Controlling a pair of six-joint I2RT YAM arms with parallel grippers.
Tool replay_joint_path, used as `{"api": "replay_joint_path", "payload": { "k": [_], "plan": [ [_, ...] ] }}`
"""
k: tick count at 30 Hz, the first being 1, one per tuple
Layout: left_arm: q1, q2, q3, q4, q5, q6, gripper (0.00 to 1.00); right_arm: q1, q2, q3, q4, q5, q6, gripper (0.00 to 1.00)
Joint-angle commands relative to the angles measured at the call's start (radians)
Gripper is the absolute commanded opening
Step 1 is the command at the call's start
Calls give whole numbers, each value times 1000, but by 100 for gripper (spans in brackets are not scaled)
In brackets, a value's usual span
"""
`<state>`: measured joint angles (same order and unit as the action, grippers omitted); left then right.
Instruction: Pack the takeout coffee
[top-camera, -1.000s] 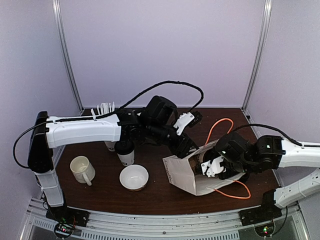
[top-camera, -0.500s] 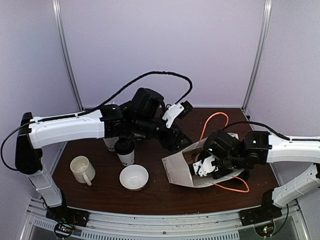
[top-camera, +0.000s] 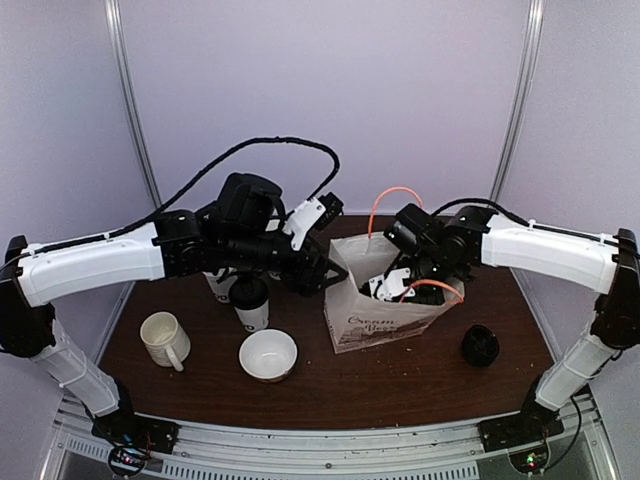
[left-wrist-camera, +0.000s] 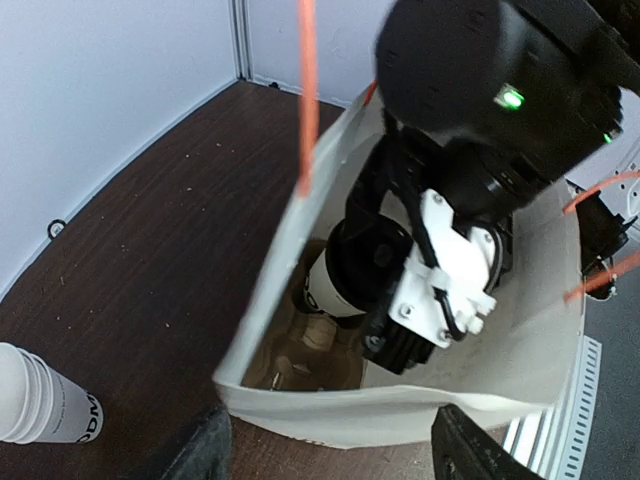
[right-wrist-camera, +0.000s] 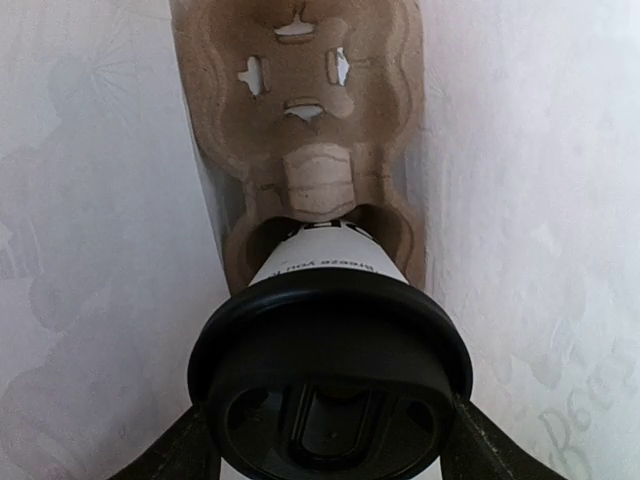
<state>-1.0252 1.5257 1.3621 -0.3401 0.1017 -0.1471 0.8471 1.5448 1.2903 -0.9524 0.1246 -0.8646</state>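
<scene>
I will move my right gripper outward inside the bag next, bring the lid toward the carrier's near socket, and open, because the bottom of the cup already sits there.
One takeout coffee cup (right-wrist-camera: 325, 300), white with a black lid, is inside the white paper bag (top-camera: 385, 318). Its base sits in the near socket of a brown cardboard carrier (right-wrist-camera: 300, 120). My right gripper (right-wrist-camera: 325, 440) reaches down into the bag and is shut on this cup at the lid; the cup also shows in the left wrist view (left-wrist-camera: 345, 280). The second lidded cup (top-camera: 250, 302) stands on the table left of the bag. My left gripper (left-wrist-camera: 330, 452) is open, its fingers (left-wrist-camera: 205, 455) wide apart over the bag's near rim (left-wrist-camera: 400, 405), at the bag's left side (top-camera: 318, 275).
A stack of lidless white cups (top-camera: 216, 285) stands behind the second cup and shows in the left wrist view (left-wrist-camera: 40, 395). A white mug (top-camera: 163, 338) and a white bowl (top-camera: 268, 354) sit front left. A black round object (top-camera: 480, 345) lies right of the bag. Orange handles (top-camera: 385, 200) rise from the bag.
The bag went from lying on its side at the right to standing upright near the middle. My right arm swung back and left with it. My left arm drew back left.
</scene>
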Motion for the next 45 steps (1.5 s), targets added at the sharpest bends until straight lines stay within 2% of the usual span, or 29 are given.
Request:
{"api": "replay_joint_path", "payload": {
  "k": [1,7,12,19,26,27,28,38,45],
  "plan": [
    [19,-54,-45,40,-9,16,72,-89,158,141,-159,-121,3,59],
    [56,-83,-84,50,6,11,72,-137,335,290,-260,-176,-16,58],
    [82,-100,-102,59,16,11,72,-138,364,236,-194,-99,-39,57],
    [104,-115,-107,51,31,22,72,-141,303,139,-122,-98,-34,57],
    [110,-119,-104,45,34,24,72,-148,240,271,-239,-185,-1,80],
    [110,-122,-108,44,31,24,72,-148,239,298,-266,-197,8,86],
    [110,-125,-112,45,29,24,72,-147,238,323,-290,-205,16,98],
    [110,-143,-124,25,6,23,73,-147,224,497,-420,-266,69,100],
    [122,-160,-86,-115,-77,40,75,-148,224,498,-425,-299,85,99]
  ]
}}
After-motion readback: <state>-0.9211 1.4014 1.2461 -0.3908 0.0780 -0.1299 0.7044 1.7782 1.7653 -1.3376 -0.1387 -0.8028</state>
